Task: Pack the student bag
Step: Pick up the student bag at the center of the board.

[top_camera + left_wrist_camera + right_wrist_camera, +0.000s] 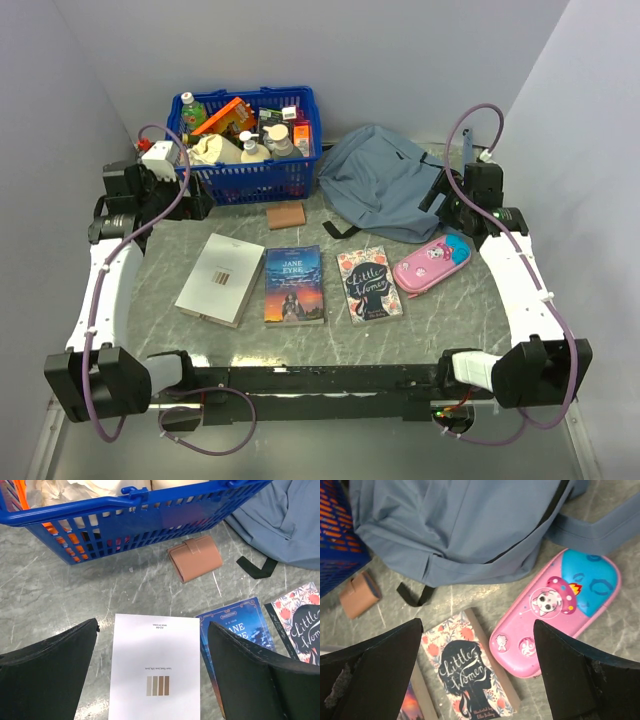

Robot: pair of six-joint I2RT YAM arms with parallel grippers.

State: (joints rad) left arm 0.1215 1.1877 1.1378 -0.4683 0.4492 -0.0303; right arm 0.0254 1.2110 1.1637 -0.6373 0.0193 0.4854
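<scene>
The right gripper will next lower its open fingers onto the bag's edge along the dark zipper (414, 215) (526, 540) below it, since that line marks the closed opening of the bag.
The grey-blue student bag (385, 180) lies closed at the back right of the table, and the right wrist view shows it too (470, 525). In a row in front lie a white book (220, 277), a blue Jane Eyre book (294, 285), a Little Women book (369, 284) and a pink pencil case (432, 263). My left gripper (152, 630) hangs open above the white book (155, 670), holding nothing. My right gripper (478, 630) is open and empty above Little Women (470, 675) and the pencil case (555, 615).
A blue plastic basket (250, 180) full of bottles and packets stands at the back left. A small brown wallet (286, 215) lies just in front of it. Grey walls close in on both sides. The bag's black strap end (412, 595) rests on the marble tabletop.
</scene>
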